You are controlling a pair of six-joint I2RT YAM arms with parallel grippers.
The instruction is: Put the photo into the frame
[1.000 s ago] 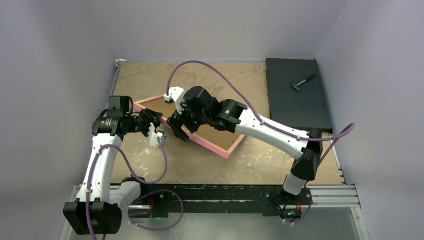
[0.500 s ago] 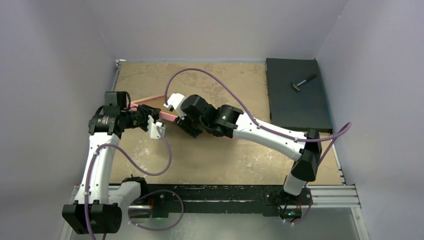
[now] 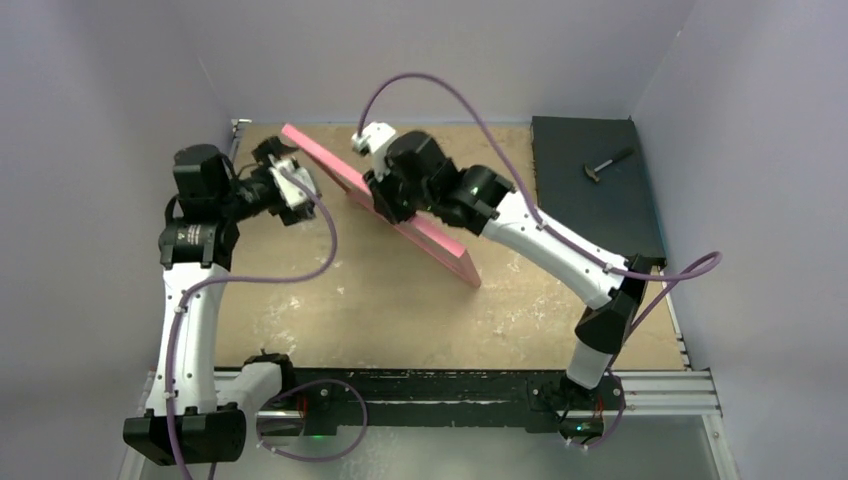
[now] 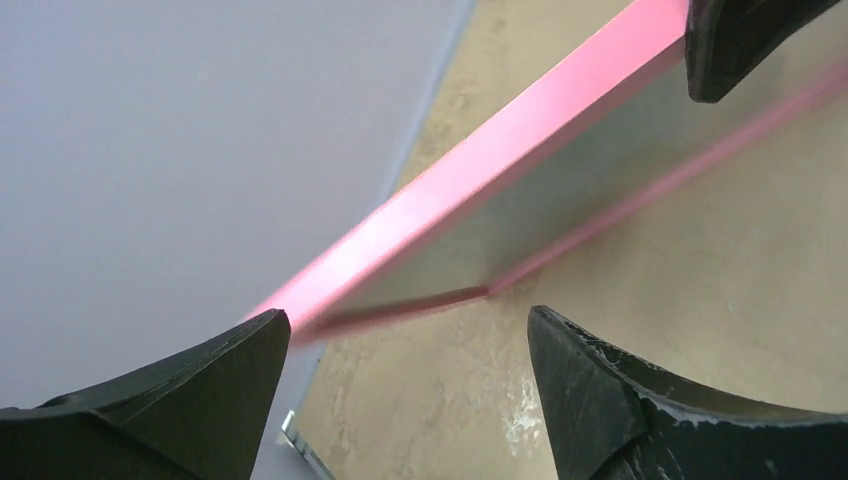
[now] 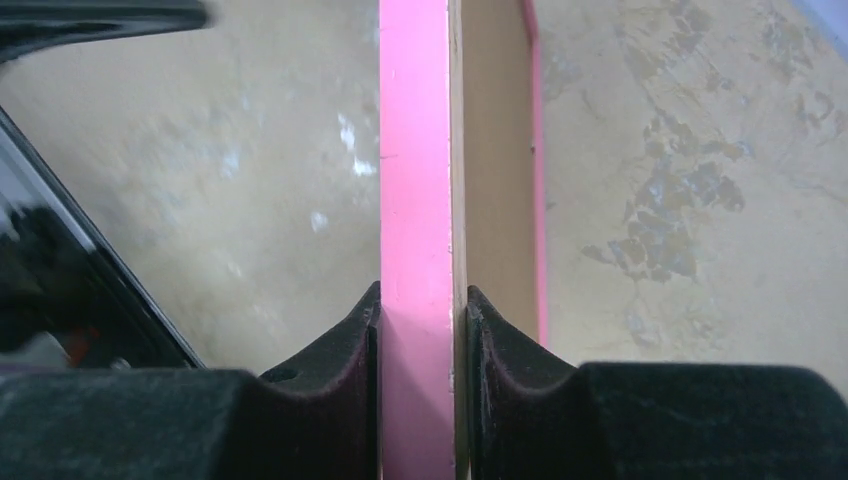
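I will next use my right gripper to swing the upper rim of the frame toward the black mat (image 3: 594,190) while turning it, and then lower the frame's rim toward the table.
The frame (image 3: 435,240) is held in the air on edge, slanting over the table from back left to centre, with its pink rim uppermost. My right gripper (image 3: 385,205) is shut on that upper rim. In the right wrist view, both pads of the right gripper (image 5: 420,295) press the pink rim (image 5: 415,150), and a brown inner face (image 5: 495,150) lies beside it. My left gripper (image 3: 290,170) hangs open near the frame's far left end, touching nothing. In the left wrist view, the frame's rim (image 4: 480,160) runs past the empty left gripper (image 4: 408,318). The photo is out of view.
A black mat (image 3: 595,215) lies at the back right with a small hammer (image 3: 607,165) on it. Grey walls close in the table (image 3: 400,320) on the left, back and right. Purple cables loop over both arms.
The frame went from being tilted up to standing on edge, further back. My right gripper closed on its rim and rose. My left gripper opened, let go and swung back-left.
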